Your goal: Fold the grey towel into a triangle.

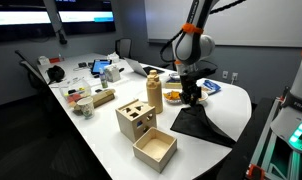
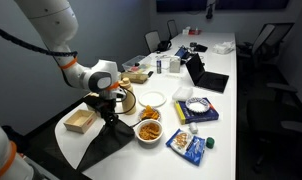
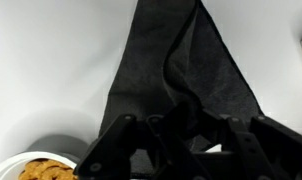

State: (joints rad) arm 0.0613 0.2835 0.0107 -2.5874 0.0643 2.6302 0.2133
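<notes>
The gripper moves toward the wooden boxes next and brings the held fold down onto the towel's edge nearest them to release it, because the fold still stands raised.
The grey towel (image 1: pixel 203 125) is a dark charcoal cloth at the near end of the white table, also seen in the other exterior view (image 2: pixel 103 142). One part of it is pulled up off the table. My gripper (image 1: pixel 194 97) (image 2: pixel 110 113) hangs just above it. In the wrist view the towel (image 3: pixel 161 60) stretches away from the jaws, with a raised fold running into them. The gripper (image 3: pixel 186 118) is shut on that fold of cloth. The towel's corner inside the jaws is hidden.
Two wooden boxes (image 1: pixel 136 118) (image 1: pixel 154 148) stand beside the towel, and both of them show in an exterior view (image 2: pixel 81 121). A bowl of orange snacks (image 2: pixel 149 130) (image 3: pixel 39 170) sits close by. Also there are a white plate (image 2: pixel 154 99), snack packets (image 2: pixel 188 145) and a laptop (image 2: pixel 206 75). The table edge is near.
</notes>
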